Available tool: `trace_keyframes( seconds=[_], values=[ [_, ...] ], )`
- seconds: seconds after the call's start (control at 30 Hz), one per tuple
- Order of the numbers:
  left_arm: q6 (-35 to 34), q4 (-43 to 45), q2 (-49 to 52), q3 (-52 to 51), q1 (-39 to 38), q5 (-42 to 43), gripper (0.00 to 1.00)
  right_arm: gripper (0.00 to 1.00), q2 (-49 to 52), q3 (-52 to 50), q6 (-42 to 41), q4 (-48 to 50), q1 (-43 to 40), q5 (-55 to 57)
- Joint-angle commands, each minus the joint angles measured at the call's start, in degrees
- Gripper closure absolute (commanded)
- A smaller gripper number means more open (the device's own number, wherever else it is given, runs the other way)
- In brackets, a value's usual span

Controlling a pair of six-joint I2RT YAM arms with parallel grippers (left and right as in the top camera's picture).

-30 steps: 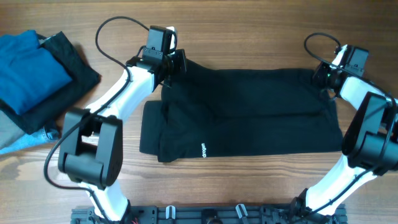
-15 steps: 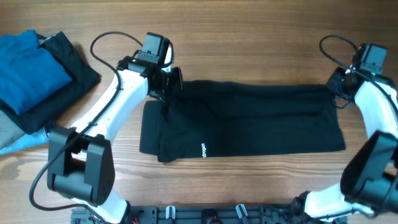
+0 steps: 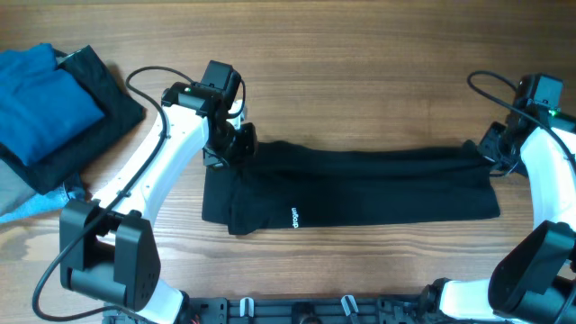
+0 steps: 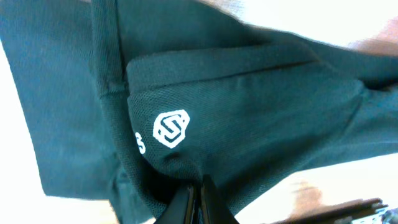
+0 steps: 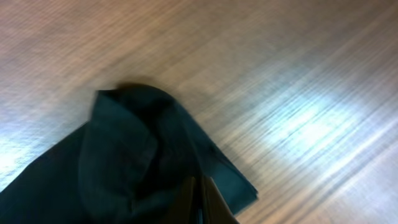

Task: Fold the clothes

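Observation:
My right gripper holds the corner already over the garment's lower layer (image 3: pixel 484 173), so next it will move slightly back toward the garment's near edge and then open.
The clothes (image 3: pixel 360 184) are a black garment lying as a long band across the table middle, with white lettering (image 3: pixel 293 217) near its front left edge. My left gripper (image 3: pixel 236 144) is shut on the garment's far left corner. In the left wrist view the fabric (image 4: pixel 249 106) shows a white hexagon logo (image 4: pixel 172 129), pinched in the jaws (image 4: pixel 196 190). My right gripper (image 3: pixel 490 147) is shut on the garment's far right corner. The right wrist view shows a fabric corner (image 5: pixel 137 155) in the jaws (image 5: pixel 202 193).
A bright blue folded garment (image 3: pixel 40 99) lies on a plain black cloth (image 3: pixel 99 108) at the far left, with grey and light blue fabric (image 3: pixel 18 202) beneath. Bare wooden table (image 3: pixel 360 81) lies behind the garment.
Both grippers have pulled the garment's far edge toward the front, over the lower layer. The garment has gone from a wide rectangle to a narrower band.

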State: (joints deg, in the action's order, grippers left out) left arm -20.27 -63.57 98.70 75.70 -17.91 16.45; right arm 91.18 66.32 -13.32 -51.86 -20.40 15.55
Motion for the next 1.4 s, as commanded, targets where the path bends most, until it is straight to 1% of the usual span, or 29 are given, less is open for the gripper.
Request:
trace_keyframes(
  seconds=[0.0,0.13,0.33,0.43,0.47,0.57,0.7,0.77,0.87,0.93,1.17,1.2,1.23,1.33,1.37],
  values=[
    [2.08,-2.58,-1.64,-0.26,0.20,0.48,0.96,0.96,-1.03,0.70,-2.45,-1.62,-0.20,5.18],
    [2.10,-4.37,-1.64,-0.26,0.20,0.72,0.96,0.96,-1.03,0.70,-4.83,-3.37,-0.20,8.63],
    [3.61,-4.26,-2.08,-0.26,0.20,4.63,0.96,0.95,-1.03,0.70,-4.87,-3.65,-0.20,8.41],
    [3.74,-4.42,-2.08,-0.26,0.20,4.72,0.96,0.96,-1.03,0.70,-4.74,-4.33,-0.31,8.94],
    [4.72,-4.39,-2.08,-0.26,0.26,4.68,0.96,0.95,-1.03,0.70,-4.72,-4.42,-0.55,9.55],
    [4.81,-2.95,-2.12,-0.24,1.81,4.96,0.96,0.93,-1.03,0.70,-4.68,-3.45,-1.84,8.92],
    [5.05,-2.45,-2.19,-0.24,4.55,10.23,0.96,0.94,-0.96,0.70,-4.66,-3.13,-3.06,6.78],
    [6.88,-2.45,-2.19,-0.24,5.84,14.21,0.96,0.94,-0.96,0.70,-4.63,-3.17,-3.10,6.10],
    [8.11,-3.06,-2.19,-0.26,6.16,17.64,0.96,0.93,-0.87,0.70,-3.85,-3.32,-3.10,4.63],
    [8.15,-4.37,-2.16,-0.31,5.46,16.94,0.96,0.93,-0.61,0.68,-3.19,-3.85,-3.10,3.17],
    [8.09,-7.45,-2.16,-3.52,0.50,8.00,0.96,0.93,0.57,0.68,-3.28,-5.27,-3.15,2.99],
    [7.91,-7.85,-2.16,-4.17,0.02,6.23,0.96,0.92,0.61,0.68,-3.26,-5.38,-3.15,2.99],
    [7.61,-8.13,-2.16,-4.81,-0.35,4.35,0.96,0.89,0.61,0.68,-3.26,-5.62,-3.15,2.99],
    [7.45,-8.48,-2.16,-6.43,-0.61,2.49,0.96,0.67,0.74,0.68,-3.26,-6.43,-3.26,3.04],
    [7.45,-8.52,-2.16,-6.84,-0.61,2.51,0.91,0.59,0.79,0.68,-3.23,-6.73,-3.48,3.04]
  ],
)
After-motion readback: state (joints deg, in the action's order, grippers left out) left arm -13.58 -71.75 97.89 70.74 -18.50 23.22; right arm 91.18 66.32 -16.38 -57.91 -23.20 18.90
